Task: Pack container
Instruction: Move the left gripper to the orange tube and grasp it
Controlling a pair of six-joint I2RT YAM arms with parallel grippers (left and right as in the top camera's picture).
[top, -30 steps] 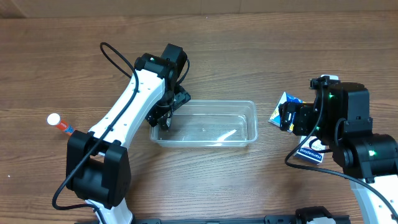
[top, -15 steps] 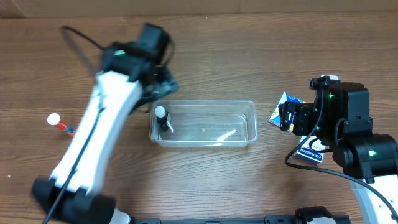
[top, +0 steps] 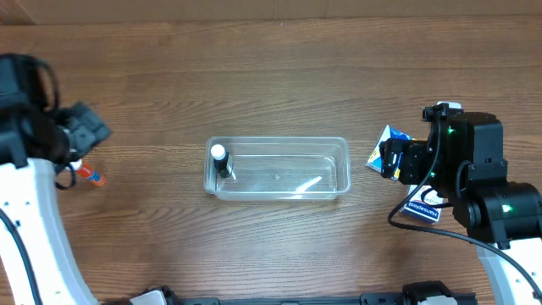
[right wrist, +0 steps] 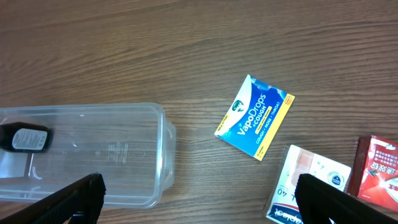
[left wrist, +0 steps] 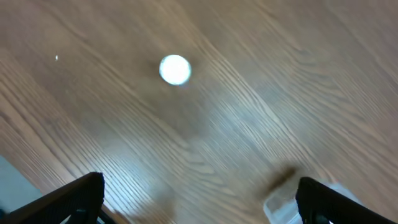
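Observation:
I will lower my left gripper next over the cap to the tube's upper part (top: 82, 169) (left wrist: 175, 70), because the orange tube's white cap faces up.
The clear plastic container (top: 292, 169) lies at the table's middle; its right end shows in the right wrist view (right wrist: 93, 158). A small black bottle with a white cap (top: 222, 161) lies inside its left end and also shows in the right wrist view (right wrist: 25, 138). My left gripper (top: 80, 129) is open and empty at the far left, over a white-capped stick with an orange end (top: 93, 178). The blurred left wrist view shows open jaws (left wrist: 199, 202) and a white round cap (left wrist: 175, 69). My right gripper (right wrist: 199, 199) is open and empty, right of the container.
A blue VapoDrops box (right wrist: 255, 116) lies right of the container, also in the overhead view (top: 388, 142). A white box (right wrist: 311, 186) and a red box (right wrist: 376, 168) lie beside it. The right arm (top: 474, 178) stands over them.
My left gripper let go of the black bottle, which now lies in the container, and the left arm swung far left over the white-capped stick. The right arm has not moved.

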